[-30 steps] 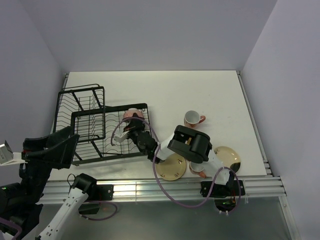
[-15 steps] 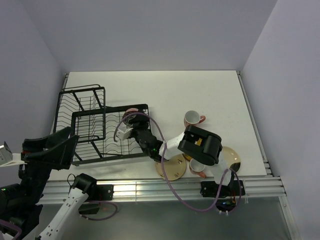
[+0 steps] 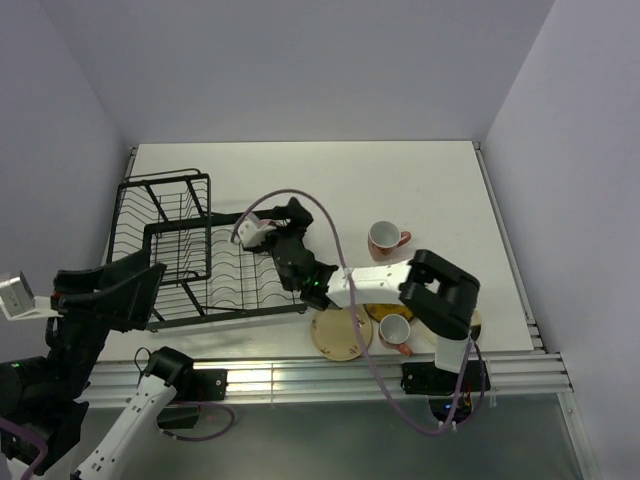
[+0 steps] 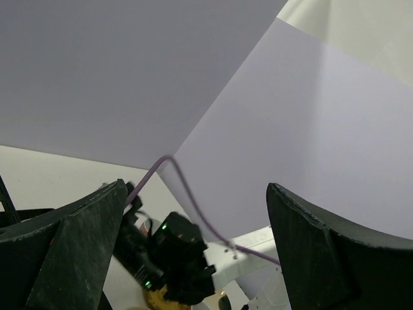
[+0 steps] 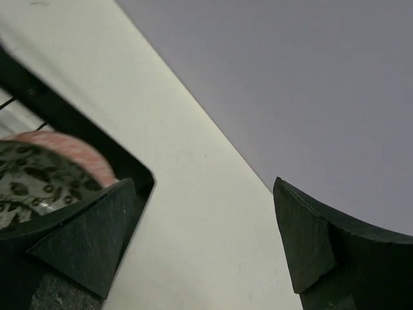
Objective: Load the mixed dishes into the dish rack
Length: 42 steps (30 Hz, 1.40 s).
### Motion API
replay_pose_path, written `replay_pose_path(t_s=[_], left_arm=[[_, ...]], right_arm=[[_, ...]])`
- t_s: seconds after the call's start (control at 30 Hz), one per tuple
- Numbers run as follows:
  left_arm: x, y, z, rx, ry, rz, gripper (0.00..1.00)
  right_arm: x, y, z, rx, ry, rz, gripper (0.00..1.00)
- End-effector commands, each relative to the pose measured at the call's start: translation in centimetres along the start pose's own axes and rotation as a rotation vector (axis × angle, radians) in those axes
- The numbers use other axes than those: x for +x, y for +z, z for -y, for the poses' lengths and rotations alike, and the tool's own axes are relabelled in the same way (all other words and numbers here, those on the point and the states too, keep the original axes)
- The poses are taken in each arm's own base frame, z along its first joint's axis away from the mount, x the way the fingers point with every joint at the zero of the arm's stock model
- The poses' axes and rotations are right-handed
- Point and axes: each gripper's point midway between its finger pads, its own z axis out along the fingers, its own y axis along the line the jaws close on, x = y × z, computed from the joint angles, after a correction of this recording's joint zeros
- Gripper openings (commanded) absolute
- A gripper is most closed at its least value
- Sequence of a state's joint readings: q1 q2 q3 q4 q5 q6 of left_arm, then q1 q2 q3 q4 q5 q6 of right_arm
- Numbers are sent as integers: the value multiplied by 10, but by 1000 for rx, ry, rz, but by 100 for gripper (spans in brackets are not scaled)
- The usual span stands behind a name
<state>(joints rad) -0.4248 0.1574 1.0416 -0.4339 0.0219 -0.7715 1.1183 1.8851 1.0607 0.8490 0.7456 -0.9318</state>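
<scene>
The mid-table mug stands with its opening up. My right gripper will next swing across to the right in the top view onto the mid-table mug's rim by the mug's handle.
The black wire dish rack (image 3: 190,262) stands on the left of the table. The small dark patterned bowl (image 5: 35,174) lies inside its right end, by the rack's corner wire (image 5: 71,132); from above the arm hides it. My right gripper (image 3: 290,215) (image 5: 203,184) hovers over that corner, open and holding nothing. One pinkish-orange mug (image 3: 384,238) stands mid-table and a second mug (image 3: 394,331) near the front. A cream plate (image 3: 335,338) lies at the front edge. A mustard-yellow plate (image 3: 385,312) shows partly under the right arm. My left gripper (image 3: 145,278) (image 4: 195,187) is open beside the rack's near left corner.
The right arm's forearm and purple cable (image 3: 340,250) stretch across the rack's right end and the plates. Another plate edge (image 3: 472,322) peeks out behind the right arm's elbow. Lilac walls close in the table on three sides.
My right gripper opened and let go of the bowl, leaving it in the rack's right end. It then drew up and back, and the arm's elbow swung right. The left arm has just begun to shift slightly right.
</scene>
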Motion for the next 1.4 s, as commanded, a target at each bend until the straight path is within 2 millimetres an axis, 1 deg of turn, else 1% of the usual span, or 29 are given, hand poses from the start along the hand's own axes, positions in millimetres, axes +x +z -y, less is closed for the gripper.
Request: replay_pose_path(t_s=[0.0, 0.03, 0.07, 0.1, 0.13, 0.17, 0.2, 0.23, 0.3, 0.33, 0.37, 0.4, 0.43, 0.47, 0.5, 0.53, 0.57, 0.6, 0.67, 0.7, 0.8, 0.9, 1.03, 1.1, 1.13, 1.17, 1.2, 1.37], left_arm=[[15, 15, -7, -25, -17, -64, 96], [19, 20, -10, -38, -22, -87, 95], [23, 23, -12, -48, -26, -104, 95], [25, 25, -13, -54, -36, -117, 95], [31, 29, -17, -70, -43, -144, 94], [35, 30, -17, -67, -49, -162, 94], [39, 32, -18, -71, -61, -174, 94], [42, 34, -19, -70, -68, -184, 94], [50, 36, -21, -69, -91, -207, 94], [52, 37, -21, -69, -98, -215, 93], [53, 38, -21, -63, -106, -217, 93], [57, 39, -21, -61, -119, -228, 93], [57, 39, -21, -58, -124, -230, 93], [58, 40, -19, -53, -131, -231, 93], [59, 40, -19, -49, -138, -238, 92], [59, 40, -18, -49, -141, -241, 92], [60, 40, -18, -47, -143, -243, 92], [60, 39, -17, -47, -144, -247, 92], [60, 38, -17, -49, -143, -252, 92], [60, 38, -18, -53, -140, -254, 92], [62, 37, -20, -58, -137, -259, 92], [69, 39, -23, -62, -143, -281, 91], [86, 48, -30, -82, -152, -355, 89], [93, 51, -30, -75, -154, -391, 89], [98, 56, -33, -86, -156, -415, 89], [101, 58, -31, -74, -156, -440, 88], [108, 63, -34, -82, -160, -469, 87], [123, 71, -37, -81, -172, -546, 85]], right_arm=[[-16, -7, 94, 192, 405, -73, 95], [-4, -17, 107, 173, 424, -147, 96], [8, -20, 115, 169, 467, -209, 95], [7, -13, 150, 228, 721, -227, 94], [46, -28, 140, 164, 666, -416, 92], [59, -33, 149, 168, 735, -490, 89], [63, -34, 161, 192, 883, -526, 87], [97, -47, 161, 139, 904, -658, 86], [123, -64, 155, 138, 988, -783, 82], [133, -77, 152, 123, 995, -835, 82], [146, -85, 151, 134, 1004, -873, 82], [158, -97, 144, 145, 1028, -915, 82], [169, -104, 140, 152, 1044, -952, 82], [183, -109, 138, 151, 1098, -990, 82], [198, -121, 126, 138, 1130, -1032, 82], [204, -121, 122, 130, 1175, -1031, 81], [207, -125, 115, 103, 1212, -1043, 81], [221, -134, 110, 128, 1219, -1081, 80], [224, -140, 110, 140, 1226, -1073, 80], [231, -145, 107, 153, 1228, -1093, 79], [237, -153, 108, 179, 1235, -1102, 79], [239, -154, 109, 184, 1266, -1083, 79], [244, -151, 109, 183, 1295, -1085, 79], [248, -151, 107, 182, 1293, -1094, 79], [248, -148, 107, 177, 1310, -1082, 79], [250, -147, 106, 173, 1312, -1084, 79], [252, -145, 103, 169, 1319, -1092, 79], [255, -131, 96, 136, 1339, -1094, 79]])
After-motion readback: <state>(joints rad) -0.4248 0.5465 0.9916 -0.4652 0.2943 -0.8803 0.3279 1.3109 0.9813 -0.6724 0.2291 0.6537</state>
